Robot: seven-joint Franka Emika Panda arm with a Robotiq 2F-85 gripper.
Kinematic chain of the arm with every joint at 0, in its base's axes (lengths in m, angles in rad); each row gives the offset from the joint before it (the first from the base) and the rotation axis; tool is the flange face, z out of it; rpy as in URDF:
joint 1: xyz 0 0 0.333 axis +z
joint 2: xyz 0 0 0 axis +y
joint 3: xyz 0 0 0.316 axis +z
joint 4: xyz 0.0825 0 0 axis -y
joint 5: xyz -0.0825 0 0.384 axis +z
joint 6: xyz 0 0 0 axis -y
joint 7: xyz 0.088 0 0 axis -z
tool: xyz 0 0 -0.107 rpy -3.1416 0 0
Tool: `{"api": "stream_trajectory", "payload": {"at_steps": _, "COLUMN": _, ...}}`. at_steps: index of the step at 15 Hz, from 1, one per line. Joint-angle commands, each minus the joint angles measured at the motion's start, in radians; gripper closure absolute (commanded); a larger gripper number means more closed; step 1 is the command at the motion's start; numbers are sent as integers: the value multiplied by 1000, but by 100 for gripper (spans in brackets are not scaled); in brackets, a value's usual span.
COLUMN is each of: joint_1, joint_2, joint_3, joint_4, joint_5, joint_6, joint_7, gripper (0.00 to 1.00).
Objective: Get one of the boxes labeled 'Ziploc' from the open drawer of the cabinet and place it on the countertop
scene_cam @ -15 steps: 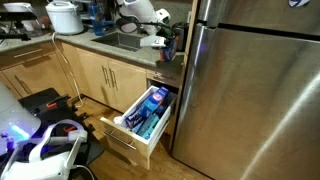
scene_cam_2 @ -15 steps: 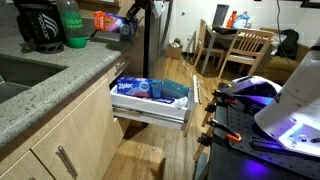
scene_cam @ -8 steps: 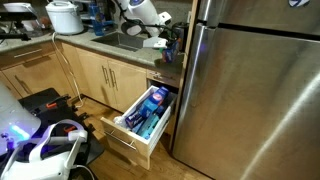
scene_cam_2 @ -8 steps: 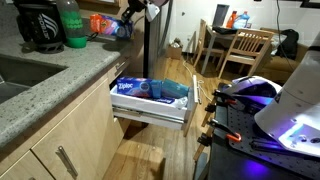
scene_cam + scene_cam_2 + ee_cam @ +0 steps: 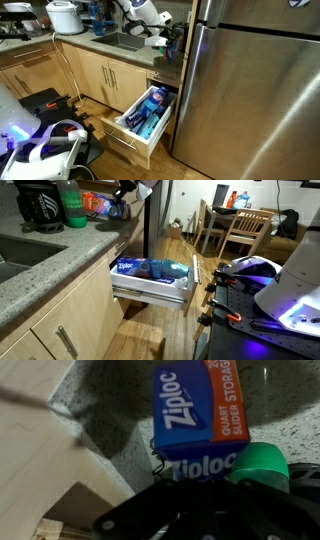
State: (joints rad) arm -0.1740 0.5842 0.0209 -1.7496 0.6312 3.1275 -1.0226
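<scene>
My gripper lowers the still-hanging blue Ziploc box next until it rests on the countertop (image 5: pixel 102 226) just below, beside the green bottle, and then releases it.
A blue Ziploc box (image 5: pixel 200 410) fills the wrist view, and my gripper (image 5: pixel 200 492) is shut on its near end, over the grey speckled countertop (image 5: pixel 110 420). In both exterior views the gripper (image 5: pixel 155 40) (image 5: pixel 122 198) hangs just above the countertop (image 5: pixel 100 47) (image 5: pixel 60 250) near its end by the fridge. Below it the light wood drawer (image 5: pixel 128 138) (image 5: pixel 150 292) of the cabinet (image 5: pixel 95 80) stands pulled out. More blue boxes (image 5: pixel 148 108) (image 5: pixel 140 270) lie inside it.
A green bottle (image 5: pixel 72 205) (image 5: pixel 262 465) stands on the counter close to the held box, beside a black cooking pot (image 5: pixel 35 205). The steel fridge (image 5: pixel 250 90) rises right beside the drawer. A sink (image 5: pixel 122 41) and a white cooker (image 5: pixel 65 15) sit farther along.
The gripper has carried the Ziploc box a little farther in over the countertop, toward the green bottle. The drawer and its boxes have not moved.
</scene>
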Motion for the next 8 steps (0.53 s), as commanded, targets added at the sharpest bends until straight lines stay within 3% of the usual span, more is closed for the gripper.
{"api": "stream_trajectory", "payload": {"at_steps": 1, "joint_1": 27, "joint_2": 31, "joint_3": -24, "joint_4": 47, "joint_5": -4, "joint_6": -17, "joint_7": 37, "gripper": 98}}
{"api": "stream_trajectory", "payload": {"at_steps": 8, "joint_1": 43, "joint_2": 68, "joint_3": -32, "joint_4": 78, "joint_5": -4, "joint_6": -36, "joint_7": 45, "gripper": 98}}
